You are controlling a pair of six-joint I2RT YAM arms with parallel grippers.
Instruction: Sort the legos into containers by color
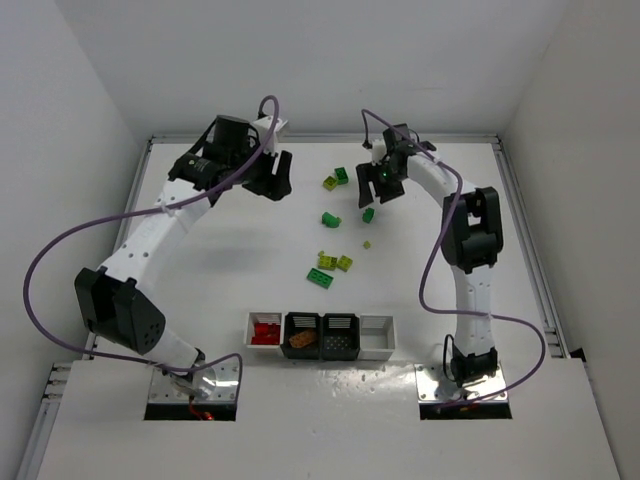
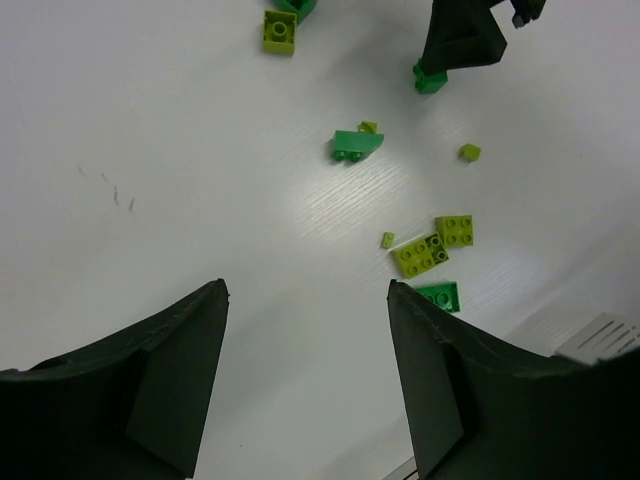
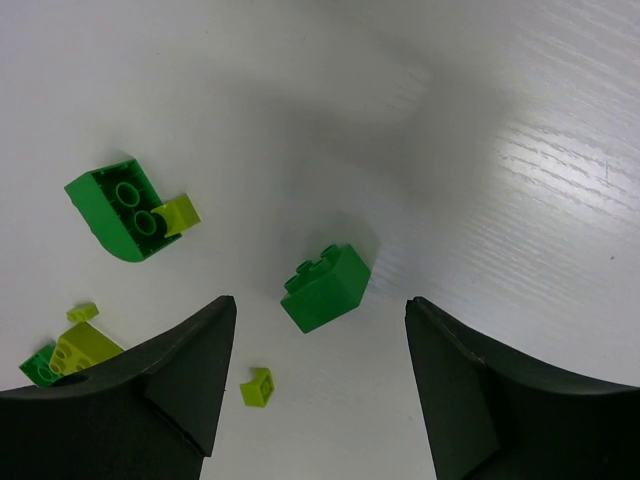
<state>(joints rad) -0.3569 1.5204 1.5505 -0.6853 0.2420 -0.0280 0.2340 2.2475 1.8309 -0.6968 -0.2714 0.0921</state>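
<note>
The lone green brick point(image 1: 369, 215) point(image 3: 327, 288) is already between the open fingers, so I need to move my right gripper straight down around it next and close on its sides.
The containers point(image 1: 320, 335) stand in a row at the near middle: the left white bin point(image 1: 265, 330) holds red legos, the black bin point(image 1: 301, 340) beside it holds a brown one. Green and yellow-green legos lie scattered mid-table: a pair point(image 1: 335, 178), a green one point(image 1: 330, 219), a cluster point(image 1: 335, 260) and a green plate point(image 1: 320, 277). My right gripper point(image 3: 320, 302) is open, hovering over a green brick point(image 3: 325, 288) that lies between its fingers point(image 1: 368, 214). My left gripper point(image 2: 307, 290) is open and empty over bare table at the far left point(image 1: 272, 178).
In the right wrist view a green curved brick point(image 3: 120, 208) with a yellow-green piece lies to the left, and a tiny yellow-green piece point(image 3: 257, 386) lies near the left finger. The left wrist view shows yellow-green bricks point(image 2: 420, 255) and a green plate point(image 2: 438, 295).
</note>
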